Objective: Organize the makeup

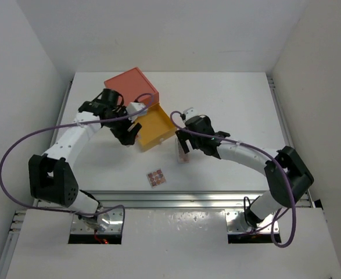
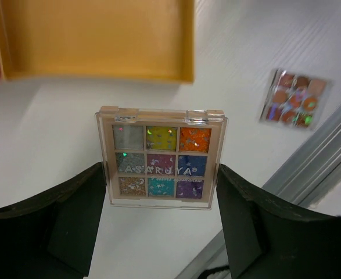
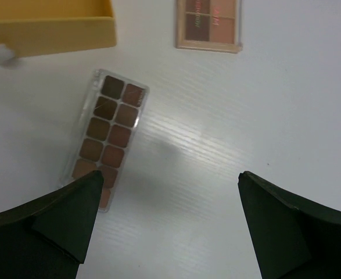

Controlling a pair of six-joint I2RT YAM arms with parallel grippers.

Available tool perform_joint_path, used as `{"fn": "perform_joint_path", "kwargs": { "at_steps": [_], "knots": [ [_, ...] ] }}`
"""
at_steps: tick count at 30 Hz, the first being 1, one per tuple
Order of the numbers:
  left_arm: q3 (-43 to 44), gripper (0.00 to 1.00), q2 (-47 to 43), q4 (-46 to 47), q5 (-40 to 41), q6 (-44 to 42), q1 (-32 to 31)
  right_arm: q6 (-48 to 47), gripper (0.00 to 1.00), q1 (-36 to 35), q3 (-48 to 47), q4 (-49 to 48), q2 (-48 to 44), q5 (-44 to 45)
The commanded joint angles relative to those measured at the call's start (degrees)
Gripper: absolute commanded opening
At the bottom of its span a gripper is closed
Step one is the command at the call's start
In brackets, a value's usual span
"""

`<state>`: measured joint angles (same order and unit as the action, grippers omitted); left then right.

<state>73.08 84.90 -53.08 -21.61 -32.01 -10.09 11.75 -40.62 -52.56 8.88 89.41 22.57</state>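
The yellow drawer point(image 2: 94, 35) is open beside the palette I hold, so my left gripper should move outward and to the right in the top view next, over the middle of the drawer.
My left gripper point(image 2: 161, 174) is shut on a square multicoloured eyeshadow palette point(image 2: 161, 157), a finger pressed on each side, holding it above the table just in front of the yellow drawer point(image 2: 94, 35). From above, the left gripper point(image 1: 128, 135) hangs at the drawer's left edge. A second square palette point(image 2: 295, 99) point(image 1: 156, 177) lies flat near the table's front rail. My right gripper point(image 3: 170, 174) point(image 1: 183, 145) is open above the table with nothing between its fingers. A long brown-toned palette point(image 3: 109, 136) point(image 1: 183, 156) lies by its left finger.
The orange box point(image 1: 132, 87) stands at the back with its yellow drawer point(image 1: 153, 128) pulled out toward the middle. A small pinkish palette point(image 3: 209, 23) lies beyond the right gripper. The metal rail point(image 1: 187, 197) runs along the table's near edge.
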Motion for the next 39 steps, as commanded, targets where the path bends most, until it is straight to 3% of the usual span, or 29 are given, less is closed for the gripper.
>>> {"fn": "perform_joint_path", "kwargs": {
  "at_steps": [1, 6, 9, 15, 19, 25, 35, 39],
  "knots": [
    [3.73, 0.43, 1.92, 12.07, 3.74, 10.28, -6.42, 5.9, 1.0, 3.79, -1.06, -0.36, -1.96, 0.37],
    [5.58, 0.43, 9.3, 23.62, 12.53, 15.48, -11.97, 6.97, 0.99, 9.59, -4.74, 3.32, 0.76, -8.58],
    [5.58, 0.43, 14.04, 28.37, 13.08, 16.1, -12.59, 6.36, 0.99, 9.86, -6.77, 5.26, 1.56, -9.82],
    [5.06, 0.54, 20.21, 33.56, 13.61, 18.91, -12.59, 9.69, 0.99, 8.37, -3.6, 1.23, 3.14, -13.16],
    [3.48, 0.69, 21.27, 34.62, 14.22, 19.44, -12.59, 9.7, 0.97, 6.44, -6.15, 2.71, 6.3, -14.22],
    [2.95, 0.82, 21.27, 34.62, 14.75, 18.83, -12.59, 9.7, 0.97, 7.83, -7.38, 2.8, 8.5, -14.39],
    [6.63, 0.86, 21.27, 29.8, 14.22, 17.25, -12.59, 7.42, 0.97, 10.65, -10.2, 4.3, 9.04, -15.1],
    [13.38, 0.8, 19.61, 22.87, 11.34, 16.19, -13.11, 7.06, 0.97, 11.0, -7.84, 4.39, 7.28, -14.04]
  ]
}}
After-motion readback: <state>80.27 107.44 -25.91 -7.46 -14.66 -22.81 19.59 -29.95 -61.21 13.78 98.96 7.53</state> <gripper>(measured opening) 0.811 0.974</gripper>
